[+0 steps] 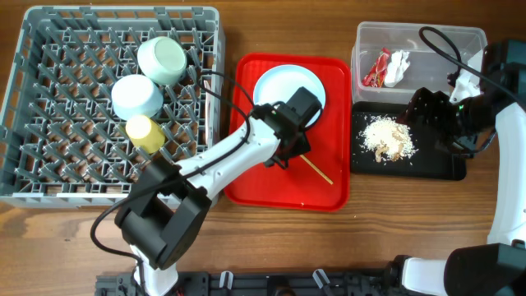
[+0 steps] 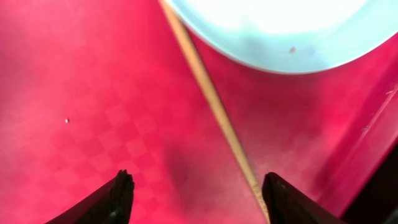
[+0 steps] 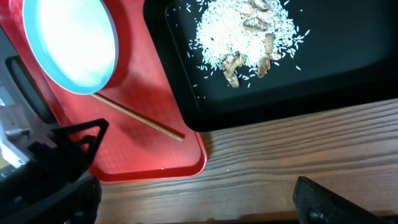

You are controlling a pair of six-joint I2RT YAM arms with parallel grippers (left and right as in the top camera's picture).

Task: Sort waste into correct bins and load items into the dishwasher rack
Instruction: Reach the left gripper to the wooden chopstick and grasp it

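I should move my left gripper toward the round pale plate (image 1: 275, 86) before I lower it to the plate-side end of the stick, because the stick is off-center, beside one open finger.
My left gripper (image 1: 286, 153) (image 2: 199, 199) is open, low over the red serving tray (image 1: 255, 185). The thin wooden stick (image 1: 317, 171) (image 2: 214, 106) lies on the tray, just inside its right finger. The round pale plate (image 1: 275, 86) (image 2: 280, 31) sits on the tray beyond the stick. My right gripper (image 1: 424, 110) (image 3: 196, 199) is open and empty above the shallow black tray (image 1: 444, 164). That tray holds the rice-like scraps (image 1: 388, 138) (image 3: 249, 37). Two pale bowls (image 1: 162, 59) (image 1: 136, 96) and the yellow cup (image 1: 145, 131) are in the grey rack (image 1: 49, 123). The fork is out of view.
The clear tub (image 1: 460, 37) at the back right holds the red wrapper (image 1: 378, 67) and the white tissue (image 1: 399, 64). In the right wrist view the stick (image 3: 137, 118) and the plate (image 3: 68, 43) show on the red tray (image 3: 155, 155). Bare wood table lies in front.
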